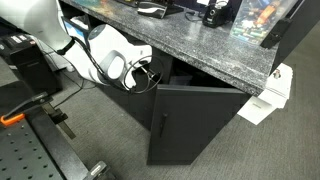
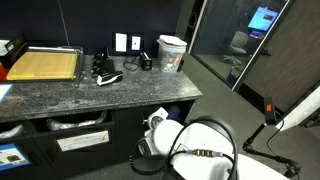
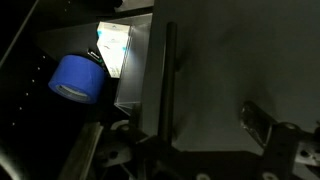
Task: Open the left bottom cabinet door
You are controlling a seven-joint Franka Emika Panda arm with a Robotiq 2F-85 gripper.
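Note:
I need to move my gripper to the left in the wrist view next and close it around the door's handle (image 1: 156, 97) (image 3: 167, 82), because that handle is off my gripper's middle.
The right bottom cabinet door (image 1: 200, 125) is a matte-black panel swung partly out from under the granite counter (image 1: 200, 50). A slim vertical bar (image 1: 163, 125) sits near its free edge. My gripper (image 1: 147, 78) is at the top corner of that free edge. In the wrist view the door panel (image 3: 230, 60) fills the right side, and the bar (image 3: 166, 80) stands between my spread fingers (image 3: 165, 118). The gripper looks open, on either side of the bar. In an exterior view my arm (image 2: 205, 150) hides the door.
The opening shows a blue roll (image 3: 78, 78) and a white box (image 3: 115, 45) inside the cabinet. Black-fronted compartments (image 2: 80, 138) sit under the counter (image 2: 60, 95) beside my arm. White boxes (image 1: 272, 95) stand on the floor past the counter's end. The robot stand (image 1: 30, 150) is close by.

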